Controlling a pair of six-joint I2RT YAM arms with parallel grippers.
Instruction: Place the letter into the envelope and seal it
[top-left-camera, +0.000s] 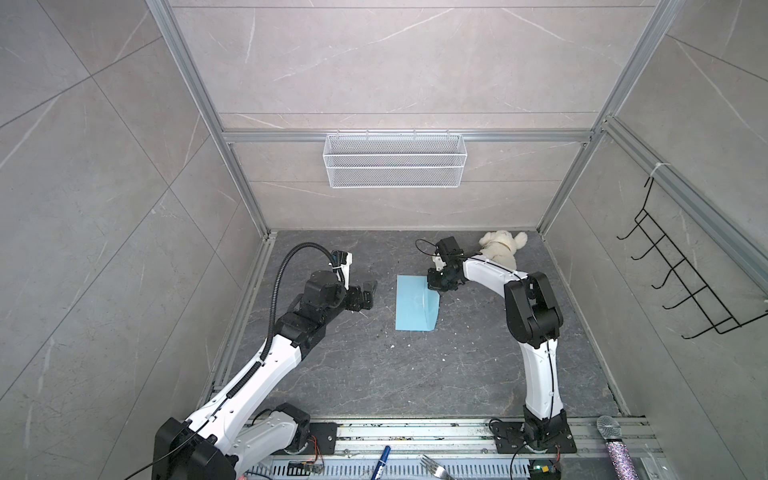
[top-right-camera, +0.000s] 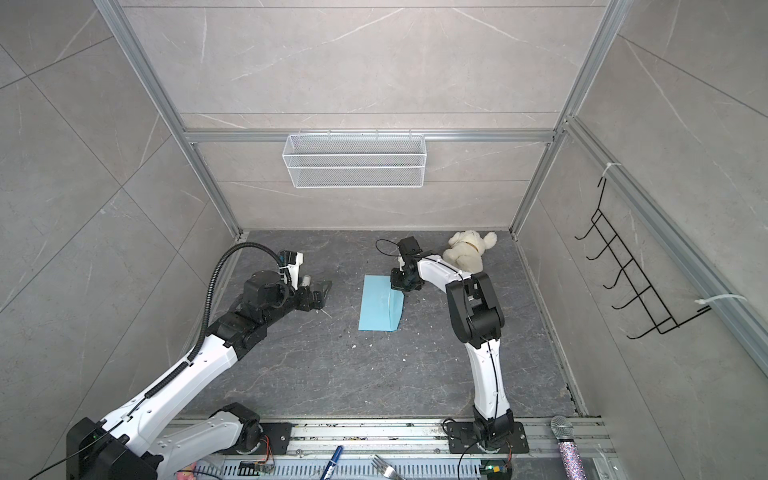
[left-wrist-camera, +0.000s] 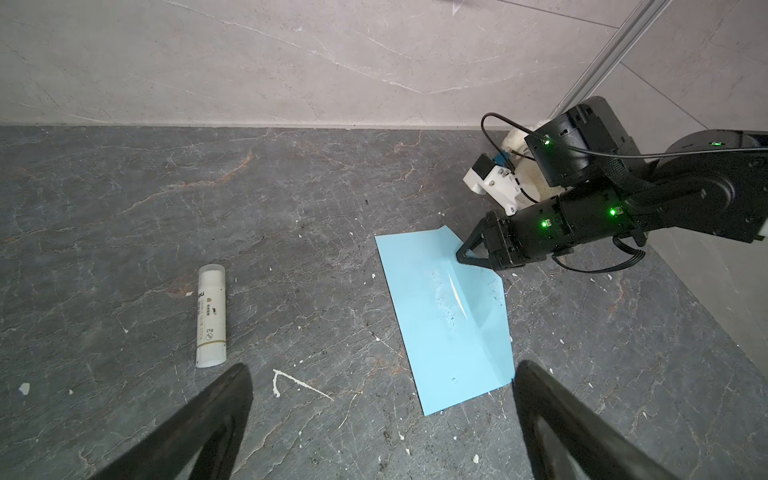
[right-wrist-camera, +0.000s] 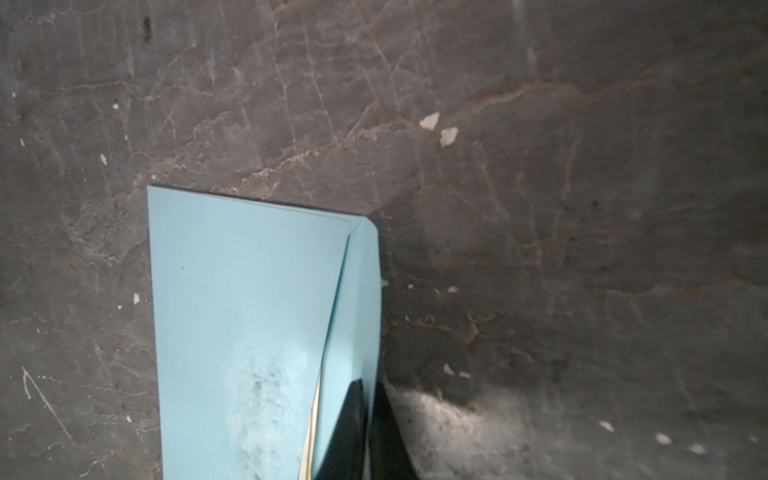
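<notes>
I will next lift the envelope (top-left-camera: 411, 305) with my right gripper, turn it, carry it back and down onto bare floor nearer my base, and release its sideways-facing flap.
The light blue envelope (top-left-camera: 411, 305) (top-right-camera: 376, 305) lies flat on the dark floor, its flap side toward the right arm. A thin tan sliver of the letter (left-wrist-camera: 456, 293) (right-wrist-camera: 314, 409) shows at the envelope's mouth; the rest is hidden inside. My right gripper (top-left-camera: 436, 289) (left-wrist-camera: 459, 255) (right-wrist-camera: 368, 415) is shut on the raised edge of the envelope's flap (right-wrist-camera: 353, 311), near its far corner. A rough whitish smear (right-wrist-camera: 266, 395) marks the envelope body beside the flap. My left gripper (top-left-camera: 368, 295) (left-wrist-camera: 382, 415) hangs open to the left of the envelope (left-wrist-camera: 436, 332), holding nothing.
A white glue stick (left-wrist-camera: 211, 318) lies on the floor left of the envelope. A plush toy (top-left-camera: 503, 245) sits at the back right behind the right arm. On the walls hang a wire basket (top-left-camera: 395, 160) and a black hook rack (top-left-camera: 681, 270). A microphone (top-left-camera: 615, 444), fork (top-left-camera: 434, 465) and blue marker (top-left-camera: 382, 459) lie by the front rail.
</notes>
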